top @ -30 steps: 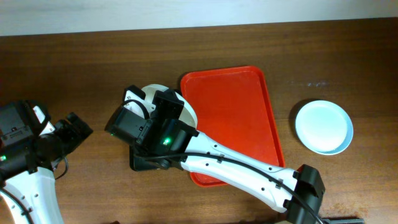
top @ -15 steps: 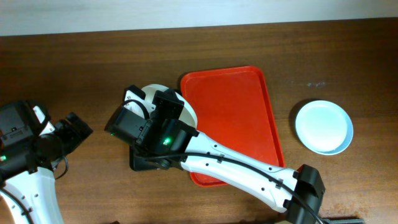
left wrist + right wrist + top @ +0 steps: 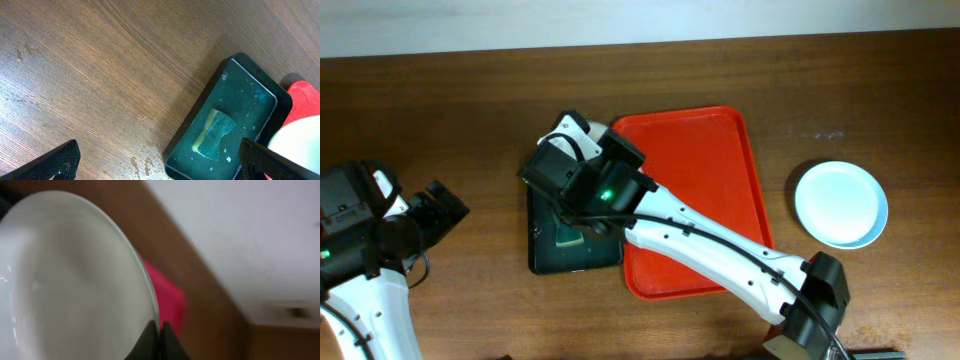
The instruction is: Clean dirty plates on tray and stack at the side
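Observation:
The robot's right gripper should carry the white plate across the tray and then lower it onto the pale mint-blue plate (image 3: 840,203), because that plate is already beside the tray.
My right gripper (image 3: 159,329) is shut on the rim of a white plate (image 3: 75,280), which is tilted and fills the left of the right wrist view. From overhead the right arm hides most of that plate, above the left edge of the red tray (image 3: 695,190). The tray's floor is bare. A pale mint-blue plate (image 3: 840,203) lies on the wood to the right of the tray. My left gripper (image 3: 442,208) is open at the far left; in its own view the left gripper (image 3: 160,165) holds nothing.
A black tray (image 3: 548,262) with a green sponge (image 3: 215,132) lies just left of the red tray, under my right wrist. Small wet spots (image 3: 142,162) mark the wood by the black tray's near corner. The table's far edge meets a pale wall.
My right arm has swung toward the far side of the table with the white plate, uncovering the black tray and sponge. The left arm has not moved.

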Robot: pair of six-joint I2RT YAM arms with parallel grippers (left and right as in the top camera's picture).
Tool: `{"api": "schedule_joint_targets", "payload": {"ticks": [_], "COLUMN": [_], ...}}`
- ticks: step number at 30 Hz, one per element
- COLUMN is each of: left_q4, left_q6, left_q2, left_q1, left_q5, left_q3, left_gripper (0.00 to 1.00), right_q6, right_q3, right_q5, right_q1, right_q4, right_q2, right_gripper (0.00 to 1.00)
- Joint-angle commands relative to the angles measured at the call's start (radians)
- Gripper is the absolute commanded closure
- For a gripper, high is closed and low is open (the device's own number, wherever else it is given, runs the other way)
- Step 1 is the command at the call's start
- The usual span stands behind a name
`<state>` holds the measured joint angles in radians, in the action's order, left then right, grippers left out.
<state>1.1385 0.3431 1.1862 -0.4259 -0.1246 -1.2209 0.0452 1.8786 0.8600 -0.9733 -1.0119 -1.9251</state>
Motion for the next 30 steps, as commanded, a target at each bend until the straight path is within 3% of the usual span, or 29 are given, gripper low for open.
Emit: {"api": "schedule_joint_targets", "payload": {"ticks": [1,3,6,10,14,22,30], "left_q4": [0.001,0.001,0.001,0.001,0.001,0.001,0.001], "left_q6": [0.0,0.0,0.0,0.0,0.0,0.0,0.0], "left_q2": [-0.008,-0.008,-0.008,-0.008,-0.008,-0.008,-0.008], "left_q1": [-0.005,-0.005,-0.005,-0.005,-0.005,-0.005,-0.005], "left_q5": [-0.01,-0.01,-0.01,-0.01,-0.01,-0.01,-0.01], "left_q3": [-0.012,-0.012,-0.012,-0.012,-0.012,-0.012,-0.012], "left_gripper": [0.01,0.01,0.01,0.01,0.01,0.0,0.01], "right_q6": [-0.264,-0.346,-0.351,-0.351,-0.377,-0.364,-0.395], "right_q3": [0.018,0.018,0.018,0.018,0.018,-0.004,-0.253], "right_q5": [-0.285,-0.383,-0.645,-0.983,-1.19,-1.188,-0.93], "right_q1": [0.049,0.096,0.214,0.491,0.806,1.367,1.58], "right_q4": [-0.031,-0.048,-0.051,-0.07,-0.157,-0.369,-0.348], "right_q2": [0.012,0.028,0.064,0.111,0.12,0.117,0.117], "right_gripper": [0.96,0.96,0.96,0.96,0.96,0.96,0.96]}}
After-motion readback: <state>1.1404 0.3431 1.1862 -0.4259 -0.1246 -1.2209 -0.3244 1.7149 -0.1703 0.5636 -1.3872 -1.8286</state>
